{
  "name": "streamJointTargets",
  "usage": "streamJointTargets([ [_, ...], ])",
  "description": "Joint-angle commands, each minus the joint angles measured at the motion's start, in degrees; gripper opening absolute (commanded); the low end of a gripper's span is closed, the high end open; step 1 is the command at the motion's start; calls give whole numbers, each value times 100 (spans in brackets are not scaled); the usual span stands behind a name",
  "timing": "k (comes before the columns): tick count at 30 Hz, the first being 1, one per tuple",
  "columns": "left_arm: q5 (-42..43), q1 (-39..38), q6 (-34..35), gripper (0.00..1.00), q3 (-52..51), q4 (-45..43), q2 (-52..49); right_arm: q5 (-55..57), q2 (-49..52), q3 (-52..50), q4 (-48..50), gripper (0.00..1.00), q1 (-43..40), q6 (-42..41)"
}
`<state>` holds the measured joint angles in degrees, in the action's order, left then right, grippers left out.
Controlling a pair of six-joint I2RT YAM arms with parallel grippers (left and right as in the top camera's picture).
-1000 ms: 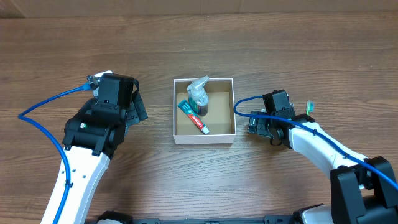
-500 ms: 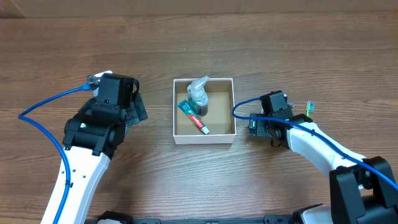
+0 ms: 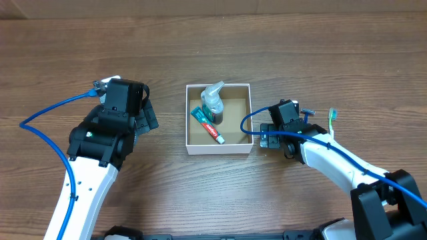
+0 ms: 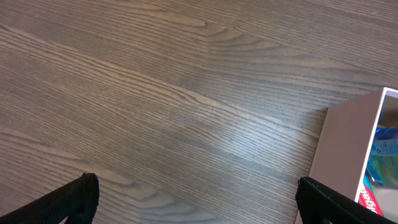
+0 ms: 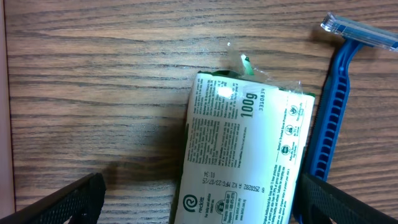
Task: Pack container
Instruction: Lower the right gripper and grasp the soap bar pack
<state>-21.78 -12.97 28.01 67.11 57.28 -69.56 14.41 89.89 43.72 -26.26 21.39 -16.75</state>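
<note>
The right gripper moves toward the razor (image 5: 333, 112) next, turning slightly, then goes down to close across the soap packet.
The container (image 3: 219, 149), a white-walled square box with a brown inside, sits mid-table. It holds a toothpaste tube (image 3: 208, 125) and a clear bottle (image 3: 213, 103). My right gripper (image 3: 281, 133) is open just right of the container. In the right wrist view, its fingers (image 5: 199, 208) straddle a white soap packet (image 5: 249, 155) lying on the table. A blue razor (image 5: 333, 112) lies right beside the packet. My left gripper (image 3: 143, 113) is open and empty over bare wood (image 4: 199, 205), left of the container (image 4: 345, 143).
A green toothbrush (image 3: 331, 120) lies on the table right of the right gripper. The container's wall shows at the left edge of the right wrist view (image 5: 3, 124). Blue cables run along both arms.
My right gripper has moved left, closer to the container's right wall, which uncovers more of the green toothbrush. The left arm has not moved.
</note>
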Motion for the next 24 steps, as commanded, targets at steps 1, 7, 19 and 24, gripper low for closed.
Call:
streamJointTargets([
  [1, -109, 22, -122, 100, 87, -13, -20, 22, -114, 92, 63, 100, 9, 24],
  [7, -109, 22, -122, 100, 87, -13, -20, -203, -87, 79, 205, 100, -2, 24],
  [19, -109, 22, -122, 100, 87, -13, -20, -208, -7, -37, 238, 100, -240, -678],
  [24, -109, 22, -122, 100, 87, -13, -20, -208, -7, -103, 216, 100, -240, -905],
])
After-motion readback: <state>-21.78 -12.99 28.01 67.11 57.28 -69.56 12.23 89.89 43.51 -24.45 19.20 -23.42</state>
